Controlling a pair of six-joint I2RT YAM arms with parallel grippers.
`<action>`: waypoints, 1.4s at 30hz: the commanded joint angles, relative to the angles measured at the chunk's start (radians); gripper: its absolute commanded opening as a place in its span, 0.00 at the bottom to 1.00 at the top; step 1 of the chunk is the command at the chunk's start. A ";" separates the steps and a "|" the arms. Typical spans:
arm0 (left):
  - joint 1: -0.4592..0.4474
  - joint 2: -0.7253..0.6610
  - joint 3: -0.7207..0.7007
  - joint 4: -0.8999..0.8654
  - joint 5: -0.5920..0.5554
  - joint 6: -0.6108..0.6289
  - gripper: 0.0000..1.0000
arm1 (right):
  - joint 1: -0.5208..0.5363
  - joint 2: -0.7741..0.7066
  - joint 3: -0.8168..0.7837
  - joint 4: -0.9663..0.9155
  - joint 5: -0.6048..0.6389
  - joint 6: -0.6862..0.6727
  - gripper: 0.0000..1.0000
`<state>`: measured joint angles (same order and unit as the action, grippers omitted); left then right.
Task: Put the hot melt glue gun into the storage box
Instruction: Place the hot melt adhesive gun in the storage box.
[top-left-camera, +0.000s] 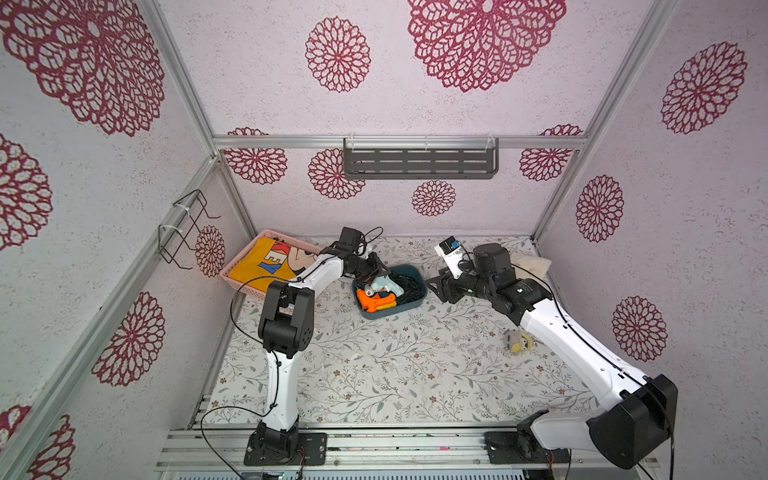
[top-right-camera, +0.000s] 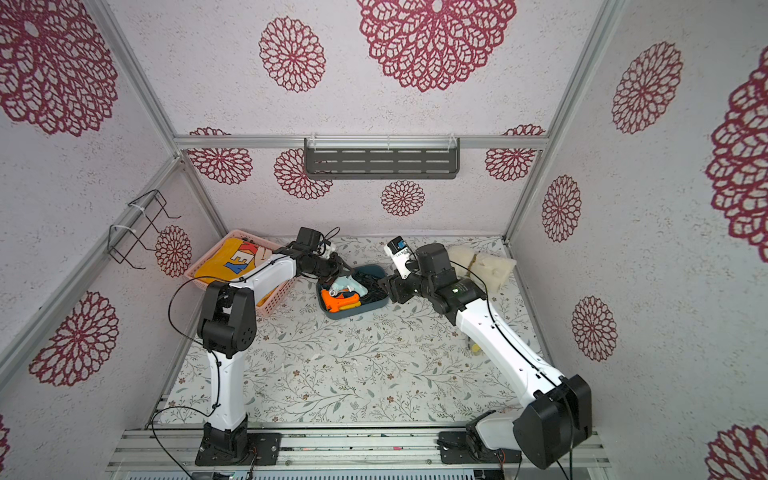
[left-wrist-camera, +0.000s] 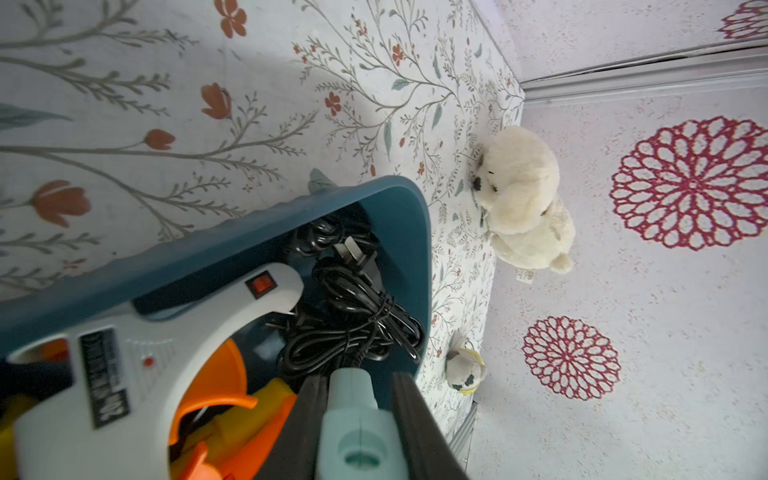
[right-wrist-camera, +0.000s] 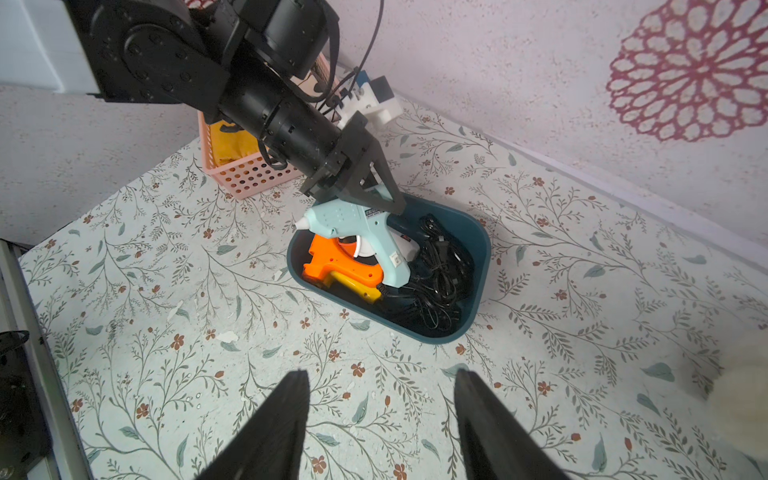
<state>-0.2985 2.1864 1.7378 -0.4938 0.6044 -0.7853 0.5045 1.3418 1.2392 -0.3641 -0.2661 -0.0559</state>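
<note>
The pale teal gun hangs over the orange and white glue guns inside the storage box (top-left-camera: 419, 286), so my left gripper will move down toward them and release it.
The storage box (top-left-camera: 419, 286) (top-right-camera: 358, 314) is a dark teal tub at the back middle of the table. My left gripper (top-left-camera: 379, 275) (top-right-camera: 343, 271) (left-wrist-camera: 357, 376) is shut on a pale teal hot melt glue gun (top-left-camera: 385, 284) (right-wrist-camera: 358, 224) (left-wrist-camera: 358, 419), gripping its rear end. It holds the gun tilted over the box's left end, handle down among the contents. Inside lie an orange glue gun (right-wrist-camera: 340, 262), a white one (left-wrist-camera: 124, 365) and coiled black cords (right-wrist-camera: 440, 266). My right gripper (top-left-camera: 436, 287) (right-wrist-camera: 380, 374) is open and empty, just right of the box.
A pink lattice basket (top-left-camera: 227, 271) (right-wrist-camera: 249, 179) with a yellow cloth stands left of the box, under my left arm. A white plush dog (left-wrist-camera: 523, 199) (top-right-camera: 486, 266) lies at the back right corner. A small plush toy (top-left-camera: 517, 341) sits beside my right arm.
</note>
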 joint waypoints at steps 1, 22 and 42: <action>0.003 0.032 -0.014 -0.025 -0.079 0.041 0.00 | -0.007 0.005 0.022 0.020 -0.022 0.022 0.62; 0.004 -0.032 -0.039 -0.152 -0.187 0.099 0.60 | -0.009 0.040 0.034 0.017 -0.038 0.012 0.62; -0.020 -0.198 -0.052 -0.321 -0.276 0.119 0.44 | -0.020 0.054 0.025 0.029 -0.050 0.014 0.63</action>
<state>-0.3054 2.0144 1.7191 -0.7799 0.3267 -0.6655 0.4942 1.3994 1.2392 -0.3630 -0.2928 -0.0509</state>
